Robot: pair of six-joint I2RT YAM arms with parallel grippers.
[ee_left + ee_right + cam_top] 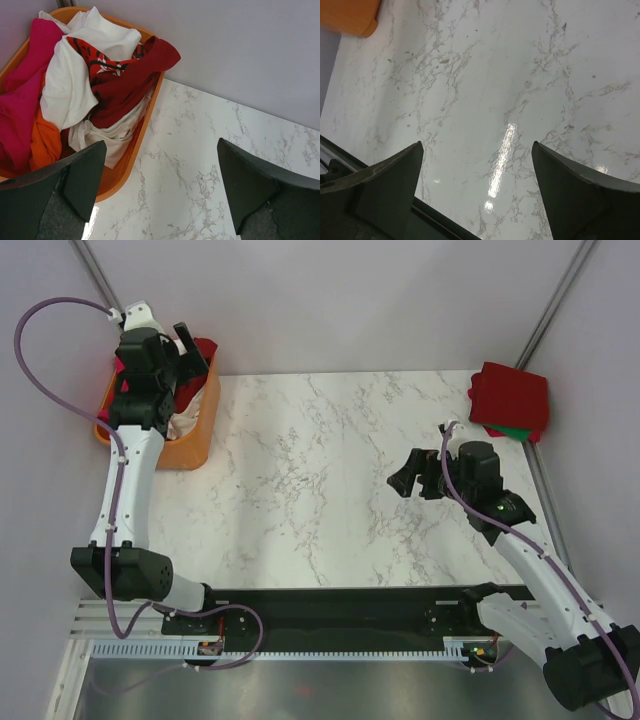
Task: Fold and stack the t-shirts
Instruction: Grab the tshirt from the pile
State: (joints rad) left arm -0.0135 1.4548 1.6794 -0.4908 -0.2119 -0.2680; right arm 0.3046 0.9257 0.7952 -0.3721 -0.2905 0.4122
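Observation:
The cream-white fold lies uncovered beside the dark red t-shirt. I will next lower my left gripper past the basket's rim to that fold's edge [75, 96].
A heap of unfolded t-shirts fills the orange basket [131, 162]: a cream-white one with red print [70, 80], a dark red one [127, 82], a pink one [20, 95] and an orange one [45, 142]. My left gripper [161, 145] hangs open beside the basket's right rim, over bare marble, holding nothing; from above, this left gripper [188, 345] sits at the basket [185, 452]. A folded red t-shirt [510, 395] lies on a green one [512, 431] at the back right corner. The right gripper [477, 146] stands open and empty over the table [300, 470], the right gripper [415, 475] right of centre.
The basket sits at the table's back left corner, against the grey wall. A corner of the basket [350, 15] shows in the right wrist view. The table's near edge with a dark rail [340, 605] runs between the arm bases.

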